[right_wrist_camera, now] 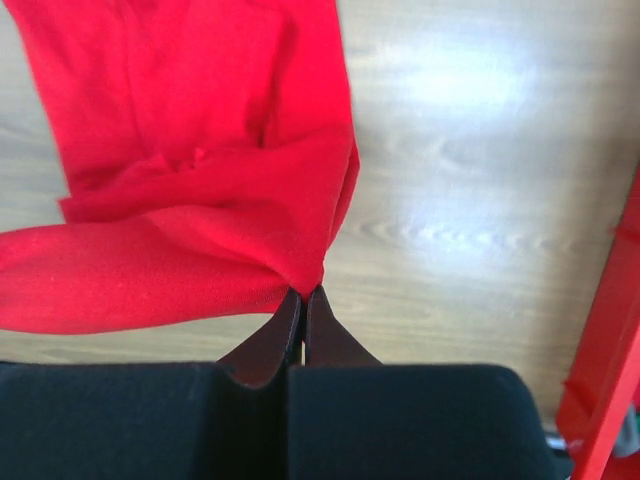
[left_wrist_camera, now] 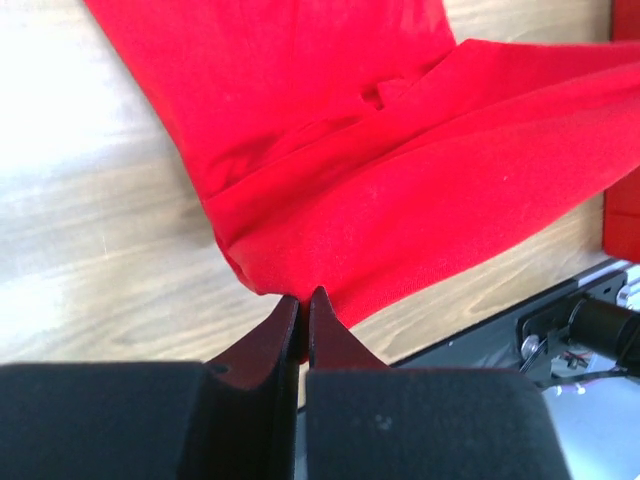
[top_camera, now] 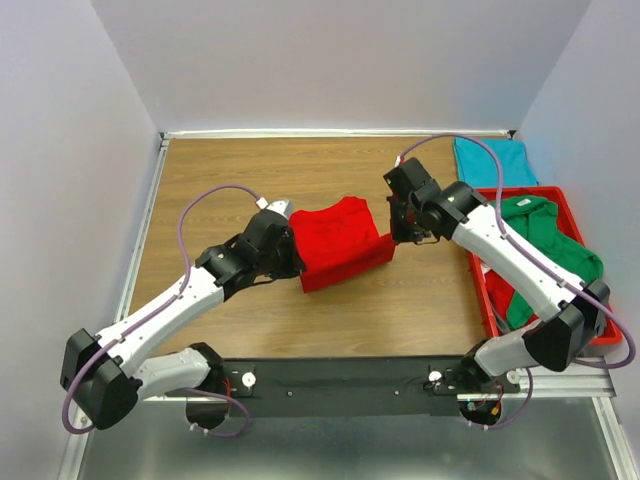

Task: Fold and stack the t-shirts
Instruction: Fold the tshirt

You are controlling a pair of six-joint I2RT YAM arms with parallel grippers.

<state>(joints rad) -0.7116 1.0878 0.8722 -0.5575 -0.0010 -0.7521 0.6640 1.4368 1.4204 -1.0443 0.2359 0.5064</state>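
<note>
Next, my left gripper moves away from my base over the red t-shirt (top_camera: 338, 243), then down toward its far edge.
A bright red t-shirt (top_camera: 338, 243) lies partly folded in the middle of the wooden table. My left gripper (top_camera: 290, 250) is shut on its left corner; the left wrist view shows the cloth (left_wrist_camera: 400, 190) pinched at the fingertips (left_wrist_camera: 303, 300). My right gripper (top_camera: 397, 235) is shut on its right corner; the right wrist view shows the cloth (right_wrist_camera: 190, 230) gathered at the fingertips (right_wrist_camera: 302, 295). The held edge is lifted a little off the table. A teal t-shirt (top_camera: 490, 162) lies flat at the far right. A green t-shirt (top_camera: 545, 250) lies crumpled in the tray.
A rigid red plastic tray (top_camera: 485, 290) stands at the right edge of the table, close to my right arm; its wall shows in the right wrist view (right_wrist_camera: 600, 360). White walls bound the table on three sides.
</note>
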